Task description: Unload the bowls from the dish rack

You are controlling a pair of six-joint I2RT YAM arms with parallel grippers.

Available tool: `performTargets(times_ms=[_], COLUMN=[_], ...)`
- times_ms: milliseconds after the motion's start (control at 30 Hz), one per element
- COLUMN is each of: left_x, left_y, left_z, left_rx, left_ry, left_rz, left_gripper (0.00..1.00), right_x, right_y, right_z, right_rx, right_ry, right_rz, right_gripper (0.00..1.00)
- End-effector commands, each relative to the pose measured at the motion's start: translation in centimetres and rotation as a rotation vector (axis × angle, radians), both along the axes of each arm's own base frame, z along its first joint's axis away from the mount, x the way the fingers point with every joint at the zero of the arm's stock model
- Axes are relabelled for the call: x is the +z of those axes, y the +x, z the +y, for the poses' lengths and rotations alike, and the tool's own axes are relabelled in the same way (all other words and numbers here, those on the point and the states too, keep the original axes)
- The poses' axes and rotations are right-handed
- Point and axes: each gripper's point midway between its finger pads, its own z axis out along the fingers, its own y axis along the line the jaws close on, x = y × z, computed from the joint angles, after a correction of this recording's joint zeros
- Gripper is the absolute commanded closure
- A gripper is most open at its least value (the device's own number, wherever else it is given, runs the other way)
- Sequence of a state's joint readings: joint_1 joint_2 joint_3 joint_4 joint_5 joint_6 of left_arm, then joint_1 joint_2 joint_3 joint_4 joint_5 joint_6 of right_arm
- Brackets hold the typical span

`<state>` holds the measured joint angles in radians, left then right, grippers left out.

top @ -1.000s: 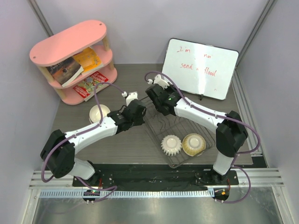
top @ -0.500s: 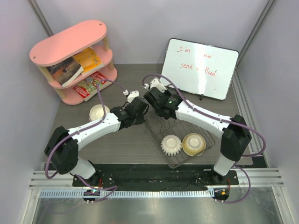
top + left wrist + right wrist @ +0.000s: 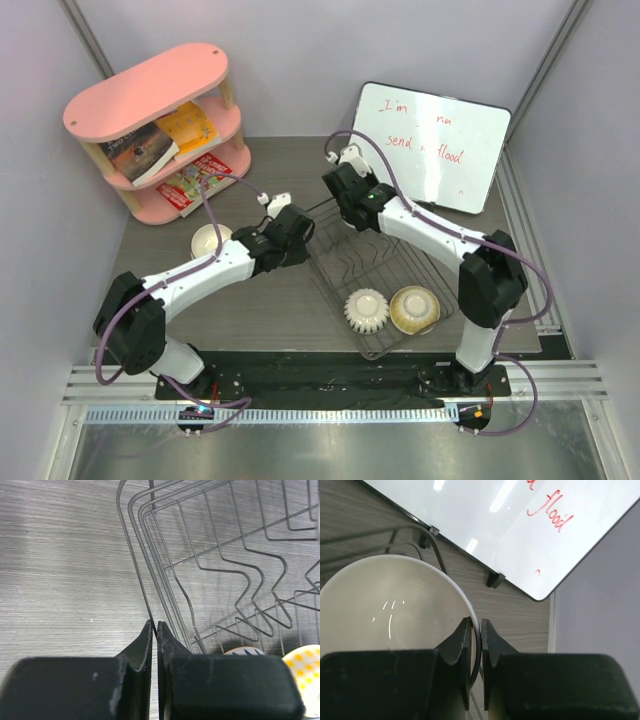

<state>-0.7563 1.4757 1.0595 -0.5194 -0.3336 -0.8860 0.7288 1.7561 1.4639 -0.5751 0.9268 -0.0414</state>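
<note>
I should next lift my right gripper, swing left in the top view and lower over the cream bowl point(image 3: 210, 240) to release, as it stands clear of the rack point(image 3: 335, 272).
The black wire dish rack point(image 3: 335, 272) lies mid-table. In it sit a white ribbed bowl point(image 3: 366, 310) and a yellow patterned bowl point(image 3: 414, 309). My left gripper point(image 3: 297, 224) is at the rack's left rim; in the left wrist view the left gripper point(image 3: 154, 626) is shut on a thin rim wire of the rack point(image 3: 161, 587). My right gripper point(image 3: 338, 190) hangs over the rack's far end, hiding its load from above. In its wrist view the right gripper point(image 3: 476, 622) is shut on the rim of an off-white bowl point(image 3: 395, 610). A cream bowl point(image 3: 210, 240) stands on the table left of the rack.
A whiteboard point(image 3: 430, 145) leans at the back right, close behind the right gripper, and its lower edge fills the top of the right wrist view point(image 3: 520, 520). A pink shelf point(image 3: 160, 130) with books stands at the back left.
The right gripper has moved back toward the whiteboard with the off-white bowl in it. The left gripper has stayed at the rack's left rim.
</note>
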Motion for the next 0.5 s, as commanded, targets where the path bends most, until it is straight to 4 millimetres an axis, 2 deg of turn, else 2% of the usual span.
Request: performTargets(times_ms=[0,100,133,200,267,400,467], left_x=[-2.4,-2.2,-2.2,-1.9,-1.8,-1.5,-1.6], left_y=[-2.5,-2.8,-2.9,-3.2,-3.3,-3.7,-3.8], left_z=[6.6,6.9,7.1,7.6,7.9,8.3,8.4], left_rx=[0.06,0.063,0.068,0.074,0.084,0.093,0.094], left_ry=[0.236,0.236,0.239,0.247,0.249,0.251,0.248], left_rz=[0.108,0.105,0.107,0.101,0.098,0.097,0.1], left_gripper=[1.0,1.0,1.0,1.0,1.0,1.0,1.0], right_x=[-1.2,-0.7,-1.5,-1.3,-2.2,-1.4,-1.8], right_y=[3.8,5.2,5.7,6.5,7.1,8.3,8.7], right_z=[2.1,3.4,3.8,4.7,5.4,7.2,7.7], right_rx=[-0.002,0.014,0.025,0.032,0.044,0.071,0.082], right_ry=[0.07,0.094,0.096,0.107,0.112,0.168,0.164], right_rz=[-0.031,-0.046,-0.032,-0.041,-0.027,-0.046,-0.039], right_gripper=[0.99,0.99,0.99,0.99,0.99,0.99,0.99])
